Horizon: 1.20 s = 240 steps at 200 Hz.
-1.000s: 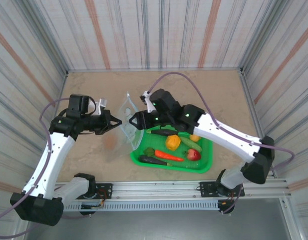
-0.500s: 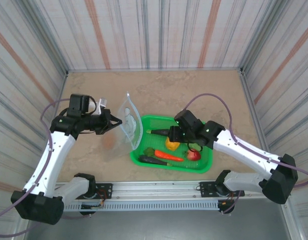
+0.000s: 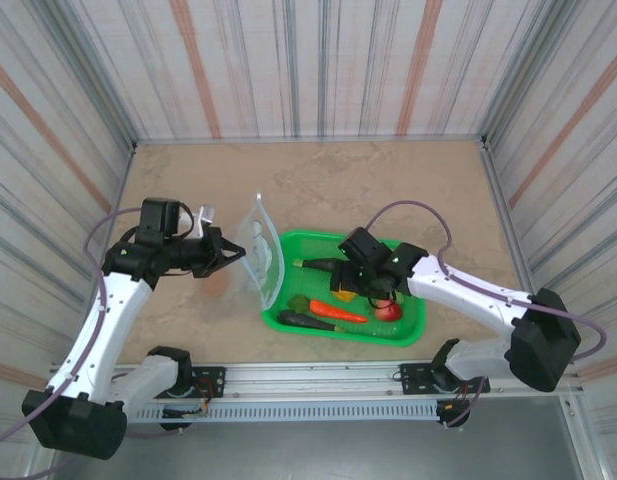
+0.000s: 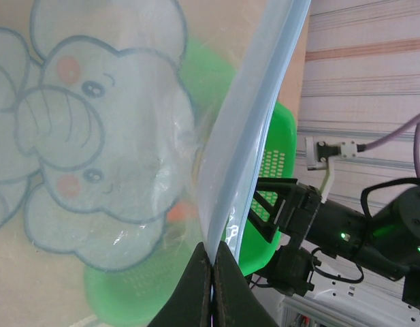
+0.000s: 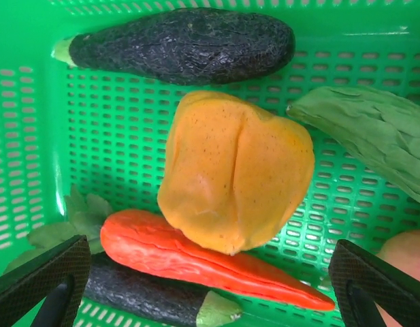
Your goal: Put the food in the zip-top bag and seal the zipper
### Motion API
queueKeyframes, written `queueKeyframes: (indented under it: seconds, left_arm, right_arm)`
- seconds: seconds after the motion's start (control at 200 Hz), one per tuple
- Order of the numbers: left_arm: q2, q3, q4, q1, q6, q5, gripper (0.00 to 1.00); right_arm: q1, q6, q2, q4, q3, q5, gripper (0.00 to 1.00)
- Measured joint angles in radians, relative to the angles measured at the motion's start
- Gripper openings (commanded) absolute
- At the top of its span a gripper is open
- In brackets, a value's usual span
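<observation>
The orange fruit [image 5: 237, 180] lies uncovered between the dark eggplant and the red carrot, so my right gripper will lower over it next and close on its sides.
My left gripper [image 4: 212, 272] is shut on the edge of the clear zip-top bag [image 4: 94, 136], which has an elephant print. It holds the bag [image 3: 258, 243] upright left of the basket, and the pale blue zipper [image 4: 257, 116] runs up from the jaws. My right gripper [image 5: 210, 272] hangs open over the food in the green basket [image 5: 33, 136], its fingers [image 5: 39, 286] wide on either side of an orange fruit [image 5: 237, 180] and a red carrot [image 5: 196, 255]. A dark eggplant [image 5: 182, 44] and a green cucumber [image 5: 373, 136] lie beyond. In the top view the gripper [image 3: 346, 282] is over the basket's middle.
The basket [image 3: 413, 325] sits at the table's front centre with a red apple [image 3: 388, 310] and a second dark vegetable [image 3: 306, 320] in it. A faint orange-brown spot [image 3: 220, 285] shows within the clear bag. Striped walls close in three sides.
My right arm has swung from the bag's mouth down over the basket, and its jaws have widened. The left gripper has kept its hold on the bag, sinking slightly.
</observation>
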Motion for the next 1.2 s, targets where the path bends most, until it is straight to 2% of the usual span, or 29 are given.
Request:
queueKeyframes:
  seconds: [0.26, 0.371, 0.456, 0.571, 0.822, 1.042, 1.202]
  left_arm:
    - [-0.011, -0.002, -0.002, 0.000, 0.005, 0.005, 0.00]
    - [-0.014, -0.002, -0.010, 0.000, 0.008, 0.006, 0.00]
    - [-0.015, -0.002, -0.018, 0.000, 0.011, 0.006, 0.00]
    - [-0.015, -0.002, -0.021, 0.000, 0.017, 0.006, 0.00]
    - [-0.013, -0.001, -0.024, 0.000, 0.038, 0.027, 0.00]
    - [-0.005, 0.002, -0.024, -0.005, 0.057, 0.036, 0.00]
    - [-0.002, 0.013, -0.025, -0.029, 0.057, 0.035, 0.00]
  right_arm:
    - [-0.039, -0.012, 0.167, 0.073, 0.001, -0.006, 0.78]
    - [-0.041, -0.013, 0.185, 0.090, 0.001, -0.007, 0.65]
    - [-0.041, -0.018, 0.182, 0.098, 0.000, -0.003, 0.60]
    - [-0.043, -0.032, 0.145, 0.093, 0.000, 0.000, 0.59]
    - [-0.043, -0.117, -0.074, 0.064, 0.031, -0.007, 0.57]
    - [-0.030, -0.217, -0.142, 0.128, 0.167, -0.161, 0.56]
    - [0.041, -0.279, -0.103, 0.210, 0.274, -0.257, 0.56]
